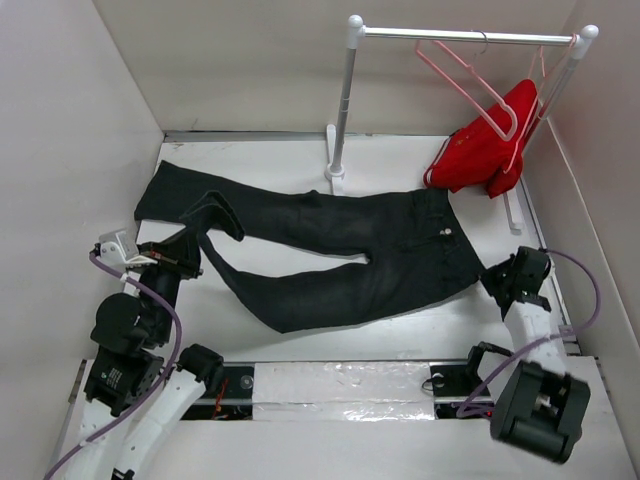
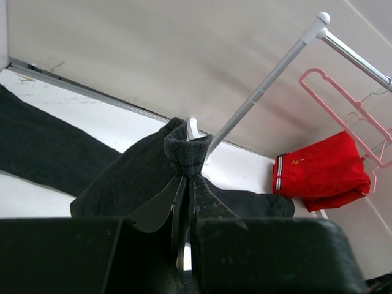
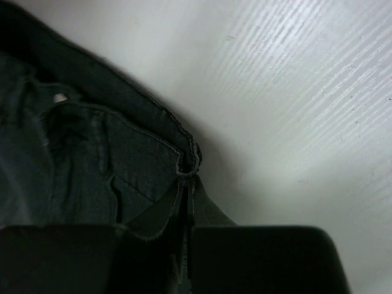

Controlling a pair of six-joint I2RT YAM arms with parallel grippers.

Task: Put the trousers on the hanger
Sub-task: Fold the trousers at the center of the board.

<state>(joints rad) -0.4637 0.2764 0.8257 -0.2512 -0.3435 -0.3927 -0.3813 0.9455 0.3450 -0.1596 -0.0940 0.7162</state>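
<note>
My right gripper should move outward, fold the trousers' held corner over the waistband's far corner point(image 1: 443, 194) and let go of it there, because that far corner of the waistband is outward of my gripper.
The black trousers point(image 1: 340, 240) lie flat across the table, waist at the right, legs running left. My left gripper point(image 1: 197, 262) is shut on a bunched fold of the nearer leg's end; the left wrist view shows the fabric point(image 2: 187, 153) pinched at the tips of my left gripper point(image 2: 185, 177). My right gripper point(image 1: 488, 280) is shut on the waistband's near corner; the right wrist view shows the trousers' waistband point(image 3: 190, 160) clamped at the tips of my right gripper point(image 3: 187, 180). The empty pale-pink hanger point(image 1: 465, 78) hangs on the rail at the back right and also shows in the left wrist view point(image 2: 343, 104).
A white clothes rack stands at the back, its left pole point(image 1: 343, 100) rising just behind the trousers and its rail point(image 1: 460, 37) running right. A red garment point(image 1: 485, 145) hangs on a second pink hanger point(image 1: 520, 140). Walls close in the left, back and right.
</note>
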